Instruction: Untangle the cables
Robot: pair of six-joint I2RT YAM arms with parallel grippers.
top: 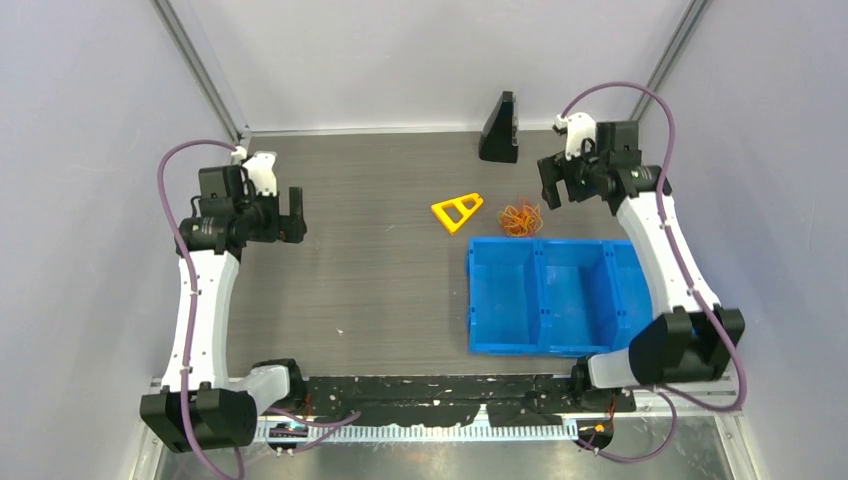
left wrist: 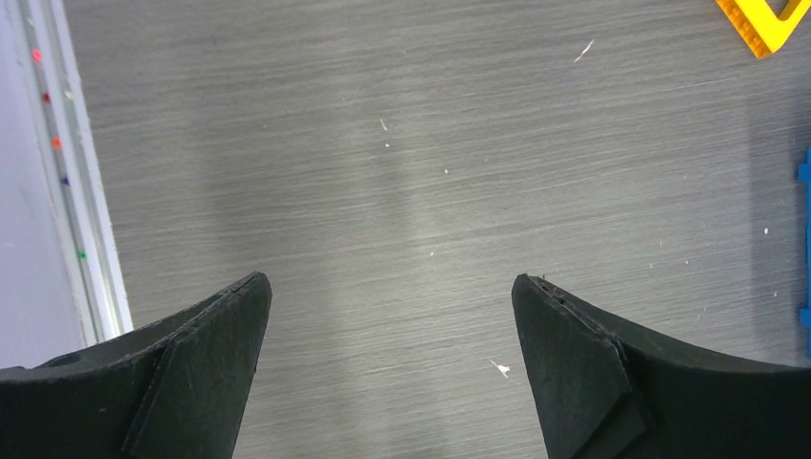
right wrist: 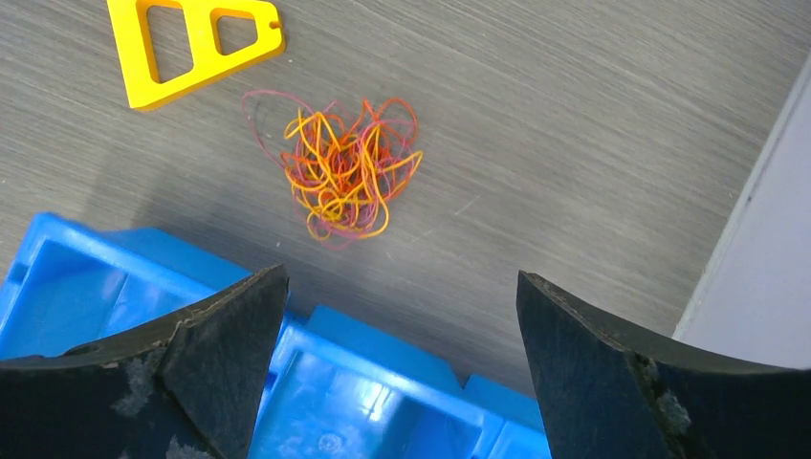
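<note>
The cables are below my right gripper and to its left in the top view, so it will move across and down onto the tangled clump (top: 520,218) (right wrist: 351,172) next.
The cables (top: 520,217) (right wrist: 347,170) lie in one tangled clump of thin orange, yellow and red strands on the grey table, just behind the blue bin. My right gripper (top: 562,183) (right wrist: 402,292) hangs open above the bin's far edge, a little to the right of the clump, with nothing between its fingers. Far off at the left side of the table, my left gripper (top: 294,212) (left wrist: 390,287) is open too, over bare table.
A blue bin (top: 550,296) (right wrist: 363,382) with three compartments sits at the right front. A yellow triangular frame (top: 457,210) (right wrist: 196,43) (left wrist: 765,21) lies just left of the clump. A black wedge-shaped stand (top: 499,128) is at the back edge. Walls enclose the table on three sides.
</note>
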